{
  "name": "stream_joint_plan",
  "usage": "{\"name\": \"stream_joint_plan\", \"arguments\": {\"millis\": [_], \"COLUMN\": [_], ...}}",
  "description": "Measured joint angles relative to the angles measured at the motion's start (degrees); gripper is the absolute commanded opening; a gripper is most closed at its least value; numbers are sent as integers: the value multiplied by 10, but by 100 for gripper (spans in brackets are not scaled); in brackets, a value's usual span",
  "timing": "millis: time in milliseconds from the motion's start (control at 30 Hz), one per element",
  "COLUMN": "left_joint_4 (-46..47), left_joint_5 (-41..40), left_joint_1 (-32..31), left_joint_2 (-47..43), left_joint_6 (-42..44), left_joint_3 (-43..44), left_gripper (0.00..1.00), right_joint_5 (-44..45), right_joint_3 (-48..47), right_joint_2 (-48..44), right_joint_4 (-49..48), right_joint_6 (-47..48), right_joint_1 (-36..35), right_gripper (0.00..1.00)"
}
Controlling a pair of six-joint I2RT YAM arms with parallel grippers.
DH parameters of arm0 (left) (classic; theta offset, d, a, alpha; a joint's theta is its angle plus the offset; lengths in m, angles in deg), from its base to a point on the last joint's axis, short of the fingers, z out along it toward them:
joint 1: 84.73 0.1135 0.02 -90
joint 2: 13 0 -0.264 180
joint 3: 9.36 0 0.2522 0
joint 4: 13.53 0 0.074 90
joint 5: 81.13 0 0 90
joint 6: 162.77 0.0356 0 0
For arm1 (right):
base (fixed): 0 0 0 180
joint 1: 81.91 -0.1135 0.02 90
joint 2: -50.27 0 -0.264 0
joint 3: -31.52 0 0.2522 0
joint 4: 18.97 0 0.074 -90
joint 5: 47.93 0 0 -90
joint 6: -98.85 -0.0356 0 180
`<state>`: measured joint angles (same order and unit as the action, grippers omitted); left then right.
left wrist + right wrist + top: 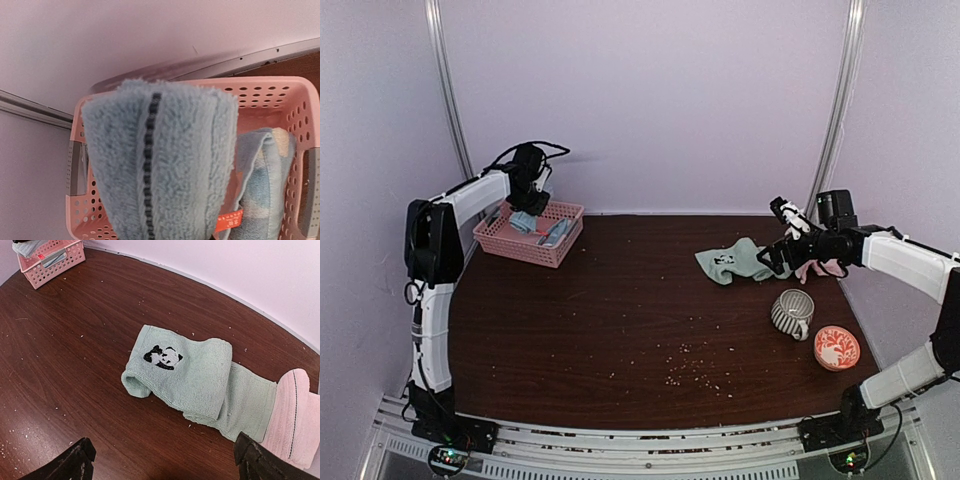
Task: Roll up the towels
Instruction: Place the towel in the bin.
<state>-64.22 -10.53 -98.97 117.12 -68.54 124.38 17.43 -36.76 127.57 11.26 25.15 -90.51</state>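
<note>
My left gripper is to go down past the basket's rim and release the rolled light blue towel (160,160) there, since the basket's bottom (231,187) beside the spotted towel is open.
My left gripper (527,213) is shut on a rolled light blue towel (160,160) with a dark stitched stripe, held over the pink basket (260,84); the roll hides the fingers in the left wrist view. A second light blue towel (267,170) with pale orange spots lies in the basket. On the right of the table a sage green towel (192,377) with a panda mark lies partly folded. A rolled pink towel (295,415) touches its right end. My right gripper (165,465) hovers open just in front of the green towel with nothing between its fingers.
The basket (566,211) stands at the table's back left corner by the wall. A striped mug (792,312) and a red patterned bowl (836,347) sit near the right edge, in front of the towels. Crumbs are scattered over the dark tabletop (620,330).
</note>
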Motion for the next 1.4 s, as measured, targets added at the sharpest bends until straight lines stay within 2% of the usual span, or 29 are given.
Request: {"name": "stream_joint_plan", "arguments": {"millis": [267, 667, 1133, 1400], "left_joint_4": [-13, -28, -26, -21], "left_joint_5": [5, 111, 222, 260], "left_joint_1": [41, 64, 63, 63], "left_joint_2": [71, 144, 153, 158], "left_joint_6": [17, 23, -18, -42], "left_joint_3": [56, 69, 80, 81], "left_gripper": [0, 0, 2, 5], "right_joint_5": [0, -8, -10, -14], "right_joint_3": [0, 0, 0, -2], "right_joint_2": [7, 29, 42, 45], "right_joint_4": [5, 9, 13, 21], "right_joint_6": [3, 5, 14, 15], "right_joint_1": [0, 0, 0, 0], "right_gripper": [100, 100, 100, 100]}}
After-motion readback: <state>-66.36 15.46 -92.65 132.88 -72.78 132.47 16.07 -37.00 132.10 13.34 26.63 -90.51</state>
